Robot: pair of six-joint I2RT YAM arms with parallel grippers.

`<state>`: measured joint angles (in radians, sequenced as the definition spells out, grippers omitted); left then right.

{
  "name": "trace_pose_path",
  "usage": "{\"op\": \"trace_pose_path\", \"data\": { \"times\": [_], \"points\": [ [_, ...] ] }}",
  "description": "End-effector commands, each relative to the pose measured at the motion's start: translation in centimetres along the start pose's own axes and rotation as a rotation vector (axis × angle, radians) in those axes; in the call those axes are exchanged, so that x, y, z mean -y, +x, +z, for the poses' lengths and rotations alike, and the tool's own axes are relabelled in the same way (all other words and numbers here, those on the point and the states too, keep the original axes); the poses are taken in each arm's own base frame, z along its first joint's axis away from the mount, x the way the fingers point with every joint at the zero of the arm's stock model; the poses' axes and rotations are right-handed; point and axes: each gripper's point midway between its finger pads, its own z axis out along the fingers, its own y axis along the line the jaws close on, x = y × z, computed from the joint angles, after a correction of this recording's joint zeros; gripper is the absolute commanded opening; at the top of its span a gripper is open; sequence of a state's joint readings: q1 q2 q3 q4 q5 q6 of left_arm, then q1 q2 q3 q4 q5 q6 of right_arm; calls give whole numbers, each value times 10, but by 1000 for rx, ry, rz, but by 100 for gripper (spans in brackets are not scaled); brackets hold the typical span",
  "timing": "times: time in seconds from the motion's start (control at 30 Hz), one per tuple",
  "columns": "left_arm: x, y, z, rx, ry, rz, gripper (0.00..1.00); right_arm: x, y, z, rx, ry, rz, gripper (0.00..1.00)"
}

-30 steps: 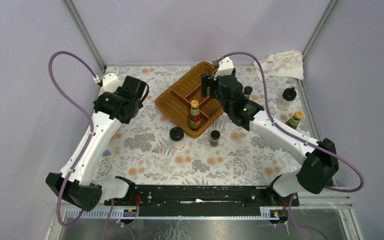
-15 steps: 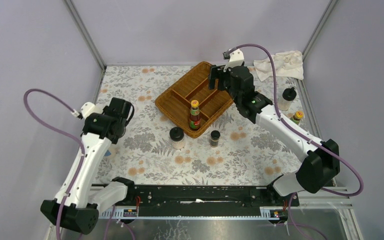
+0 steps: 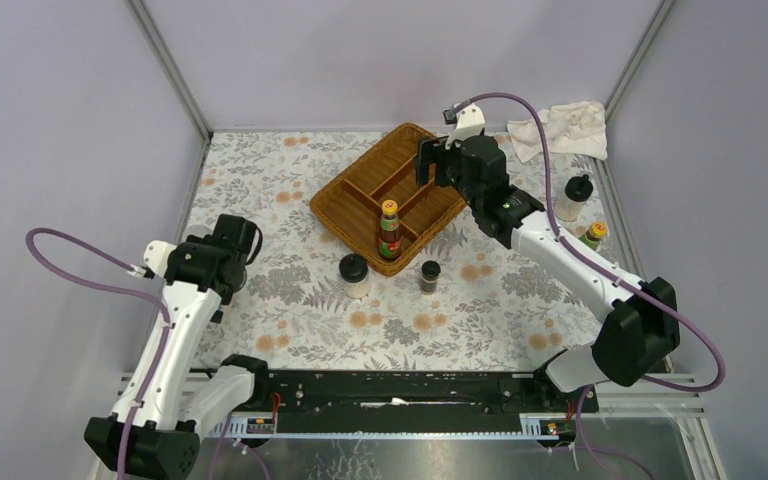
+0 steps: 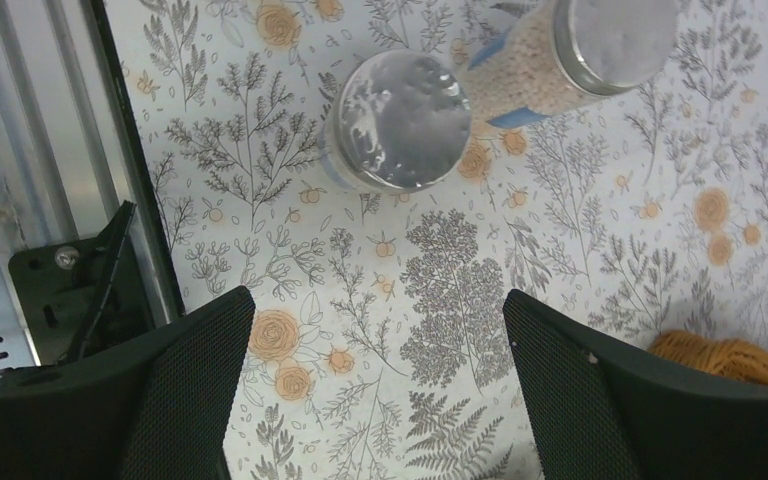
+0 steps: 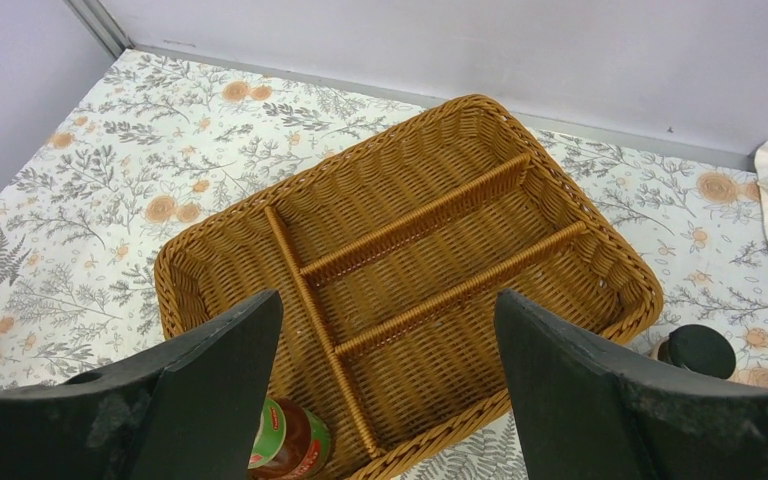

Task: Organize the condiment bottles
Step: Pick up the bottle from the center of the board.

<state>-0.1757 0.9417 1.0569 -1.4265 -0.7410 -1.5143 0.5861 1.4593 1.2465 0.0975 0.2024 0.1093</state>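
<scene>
My left gripper shifts toward the upright shaker's silver top next, turning slightly, then lowers to close around that top.
A red-labelled, yellow-capped sauce bottle [image 3: 389, 230] stands in the near compartment of the brown wicker tray [image 3: 355, 185]; its shoulder shows in the right wrist view [image 5: 295, 445]. My right gripper [image 3: 428, 165] hangs open and empty above the tray's long compartments [image 5: 388, 300]. A black-lidded jar [image 3: 353, 272] and a small dark spice jar [image 3: 429, 274] stand just in front of the tray. A second sauce bottle [image 3: 590, 237] and a black-lidded jar [image 3: 572, 197] stand at the right. My left gripper [image 3: 238, 238] is open and empty [image 4: 375, 300] near two silver-topped, blue-labelled shakers, both upright [image 4: 397, 120].
A white cloth [image 3: 565, 125] lies in the far right corner. Another black lid [image 5: 697, 350] shows beside the tray's right corner. A metal frame rail [image 4: 30, 170] runs along the table's left edge. Purple walls close in the left, right and back.
My left arm has drawn back from the tray's left side toward the near left edge. My right gripper has shifted slightly toward the far side of the tray.
</scene>
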Motion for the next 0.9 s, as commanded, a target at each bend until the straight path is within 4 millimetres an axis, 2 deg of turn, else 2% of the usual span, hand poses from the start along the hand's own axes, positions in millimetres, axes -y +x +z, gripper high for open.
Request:
{"op": "trace_pose_path", "data": {
  "times": [0.0, 0.1, 0.23, 0.5, 0.87],
  "points": [
    [-5, 2, 15, 48, -61, -117, 99, -5, -14, -3, 49, -38, 14, 85],
    [2, 3, 24, 64, -73, -133, 99, -6, -14, -4, 50, -43, 14, 85],
    [9, -6, 34, 111, -105, -149, 99, -5, -14, -5, 53, -42, 8, 85],
    [4, -27, 52, 164, -149, -188, 99, -5, -12, -5, 56, -46, 1, 85],
    [2, -29, 80, 172, -191, -178, 99, -5, -9, -5, 55, -54, 0, 85]
  ]
}}
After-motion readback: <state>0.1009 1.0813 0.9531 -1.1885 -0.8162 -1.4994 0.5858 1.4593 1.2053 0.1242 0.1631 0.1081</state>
